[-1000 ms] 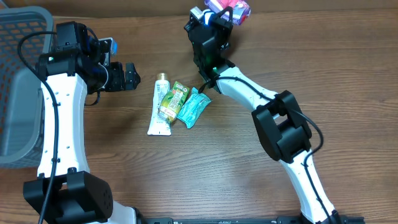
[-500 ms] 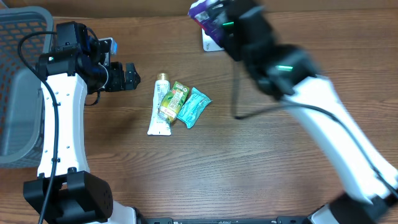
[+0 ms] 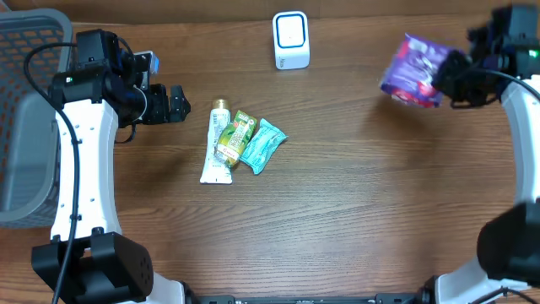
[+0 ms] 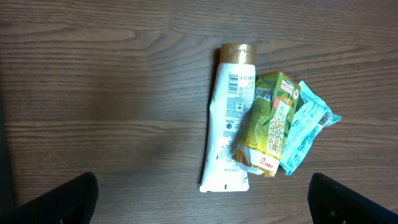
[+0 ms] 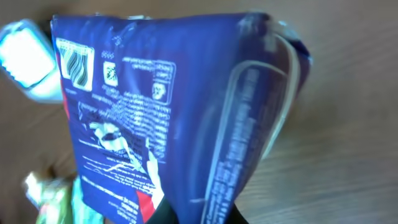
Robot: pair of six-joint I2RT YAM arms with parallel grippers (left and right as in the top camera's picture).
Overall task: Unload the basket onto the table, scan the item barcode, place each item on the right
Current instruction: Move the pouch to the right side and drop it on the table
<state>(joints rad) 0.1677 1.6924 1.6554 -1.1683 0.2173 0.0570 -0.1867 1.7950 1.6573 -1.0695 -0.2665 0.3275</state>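
My right gripper should next lower, draw back toward my base and place the purple pouch of liners on bare wood clear of the pile.
My right gripper (image 3: 451, 80) is shut on a purple bag (image 3: 411, 71) of liners, held in the air over the table's far right; the right wrist view is filled by that bag (image 5: 168, 106), with its edge pinched between my fingers at the bottom. The white scanner (image 3: 291, 40) stands at the back centre, well left of the bag. A white tube (image 3: 217, 143), a green packet (image 3: 234, 137) and a teal packet (image 3: 262, 145) lie together mid-table. My left gripper (image 3: 179, 105) hangs open just left of them, with the tube (image 4: 229, 118) lying ahead between its wide-spread fingers.
A grey mesh basket (image 3: 25, 118) stands at the left edge behind the left arm. Bare wood stretches between the pile of items and the right arm.
The right arm has swung the purple bag away from the scanner, from the back centre to the far right. The left arm and the pile have not moved.
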